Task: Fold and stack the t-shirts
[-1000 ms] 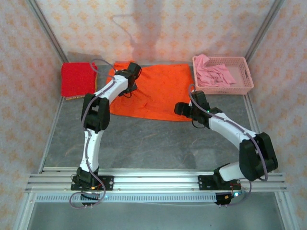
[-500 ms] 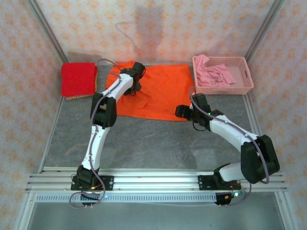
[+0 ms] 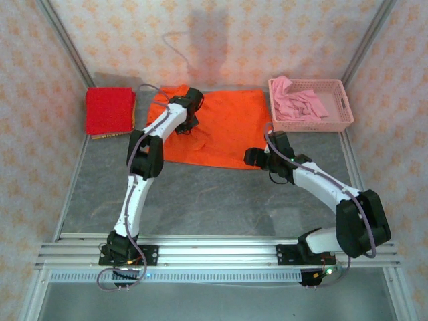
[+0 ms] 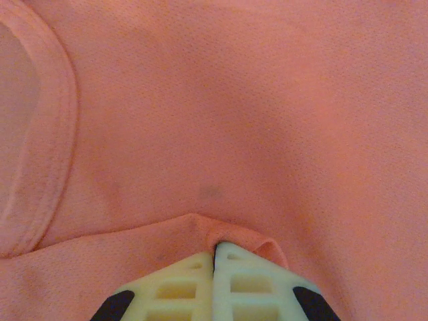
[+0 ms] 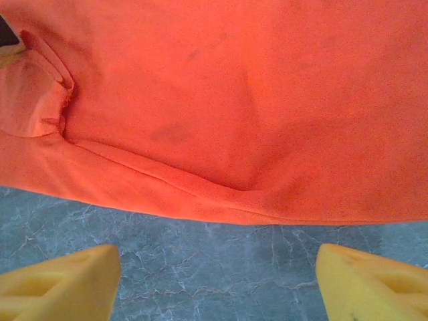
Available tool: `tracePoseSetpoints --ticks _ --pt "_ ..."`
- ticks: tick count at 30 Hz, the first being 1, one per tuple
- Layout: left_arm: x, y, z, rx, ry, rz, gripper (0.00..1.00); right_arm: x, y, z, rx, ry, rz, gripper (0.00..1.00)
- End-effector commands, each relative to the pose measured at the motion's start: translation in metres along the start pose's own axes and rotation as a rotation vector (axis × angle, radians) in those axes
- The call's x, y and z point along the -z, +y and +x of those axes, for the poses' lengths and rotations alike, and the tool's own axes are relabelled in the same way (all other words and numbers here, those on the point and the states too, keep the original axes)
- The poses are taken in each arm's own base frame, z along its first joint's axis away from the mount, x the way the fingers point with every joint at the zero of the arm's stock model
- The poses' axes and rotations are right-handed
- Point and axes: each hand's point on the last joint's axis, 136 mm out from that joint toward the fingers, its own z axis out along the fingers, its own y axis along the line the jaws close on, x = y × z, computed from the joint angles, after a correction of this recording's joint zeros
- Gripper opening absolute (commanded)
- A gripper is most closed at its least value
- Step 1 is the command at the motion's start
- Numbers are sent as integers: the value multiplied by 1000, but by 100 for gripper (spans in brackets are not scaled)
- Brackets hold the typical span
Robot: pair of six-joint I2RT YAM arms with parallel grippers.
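I will pull my left gripper back toward the base over the orange t-shirt's near edge (image 3: 171, 160) and let go of the t-shirt's fold there, because the cloth it pinches lies folded.
The orange t-shirt (image 3: 224, 130) lies spread flat at the back middle of the table. My left gripper (image 3: 188, 127) rests on its left part, shut on a small raised ridge of the cloth (image 4: 215, 246); the neck band (image 4: 47, 134) curves off to the left. The red t-shirt (image 3: 109, 110) sits folded at the back left. My right gripper (image 3: 249, 158) hovers at the orange shirt's near right edge, open, its yellow fingers (image 5: 67, 281) wide apart over bare table just short of the hem (image 5: 221, 210).
A pink lattice basket (image 3: 338, 124) holding crumpled pink cloth (image 3: 297, 103) stands at the back right. The grey marbled tabletop (image 3: 200, 194) stretches between the shirt and the metal rail (image 3: 214, 254) at the arms' bases. Patterned walls close in the sides and back.
My left gripper moved a little further right onto the orange shirt, then closed on a ridge of its cloth. The right arm barely moved.
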Motion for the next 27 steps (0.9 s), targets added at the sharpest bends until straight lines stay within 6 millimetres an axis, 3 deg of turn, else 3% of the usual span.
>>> tracePoseSetpoints --ticks 1,9,15,21,27 --pt "58 11 -20 16 -66 28 0 5 3 0 -1 -11 -12 77" --pt "105 45 -7 26 -79 67 0 5 2 -5 18 -24 4 77" --pt "142 82 16 54 -79 109 0 4 1 -6 25 -26 11 78" --pt "162 132 53 36 -60 104 0 9 -15 -14 -41 -84 91 77" --pt "158 183 110 12 38 63 0 19 -36 -22 -122 -155 167 77"
